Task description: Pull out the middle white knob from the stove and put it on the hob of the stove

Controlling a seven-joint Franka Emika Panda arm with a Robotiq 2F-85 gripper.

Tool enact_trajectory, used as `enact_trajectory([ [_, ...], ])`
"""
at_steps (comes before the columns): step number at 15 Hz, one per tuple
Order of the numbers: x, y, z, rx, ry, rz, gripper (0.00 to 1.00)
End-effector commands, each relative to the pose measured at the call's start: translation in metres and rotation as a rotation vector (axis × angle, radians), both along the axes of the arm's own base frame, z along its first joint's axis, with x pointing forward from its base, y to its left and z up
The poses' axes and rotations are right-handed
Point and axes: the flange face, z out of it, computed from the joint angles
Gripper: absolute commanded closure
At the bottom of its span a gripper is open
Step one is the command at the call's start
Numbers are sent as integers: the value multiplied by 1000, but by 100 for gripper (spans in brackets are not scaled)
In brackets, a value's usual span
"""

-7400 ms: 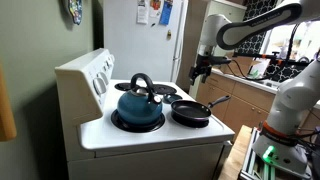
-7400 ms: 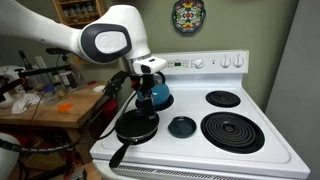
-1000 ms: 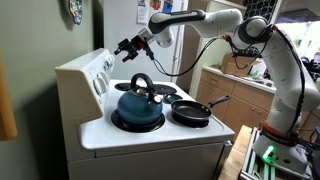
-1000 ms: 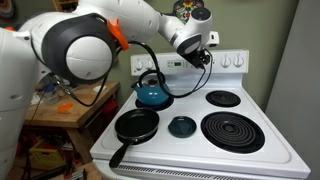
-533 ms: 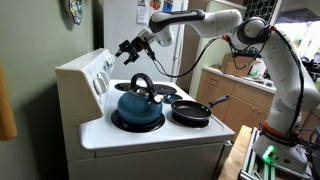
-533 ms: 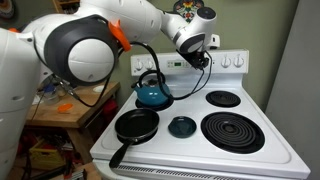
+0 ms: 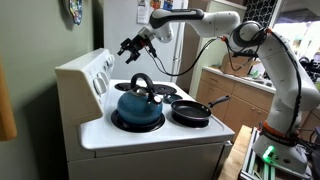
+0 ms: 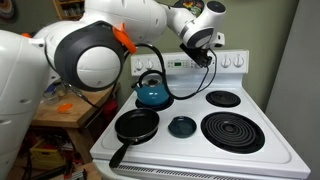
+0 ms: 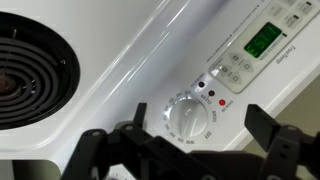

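The robot's gripper should next move outward to the stove's panel until its open fingers are on both sides of the round white dial [image 9: 188, 118], which sits outward and is already lined up between them.
The white stove [image 7: 150, 140] [image 8: 250, 155] has a slanted back panel with small white dials [image 7: 101, 76] [image 8: 231, 62]. In the wrist view a round white dial [image 9: 186, 120] sits beside the green display [image 9: 262, 41], between my open jaws; I take it for the middle white knob. My gripper [image 9: 197, 130] is open and empty, hovering just in front of the panel [image 7: 128, 46] [image 8: 207, 55]. It hides that dial in the second exterior view. The hob [image 7: 170, 128] [image 8: 262, 110] shows black burners [image 8: 232, 130] [image 9: 20, 80].
A blue kettle [image 7: 138, 105] [image 8: 152, 95] stands on a burner near the panel. A black frying pan [image 7: 192, 112] [image 8: 135, 125] sits on another burner, its handle sticking past the stove edge. A wooden counter [image 7: 235, 85] and a cluttered table [image 8: 55, 100] flank the stove.
Over seven seconds the arm swung from beside the stove to the back panel. In the last second the gripper shifted slightly along the panel towards the dial, still open.
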Motion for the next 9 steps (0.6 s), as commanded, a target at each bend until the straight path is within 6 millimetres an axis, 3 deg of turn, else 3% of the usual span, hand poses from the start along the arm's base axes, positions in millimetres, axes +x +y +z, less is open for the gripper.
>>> enact_trajectory([
  [1, 17, 2, -8, 1, -11, 12, 0],
  [9, 42, 16, -34, 47, -91, 56, 0],
])
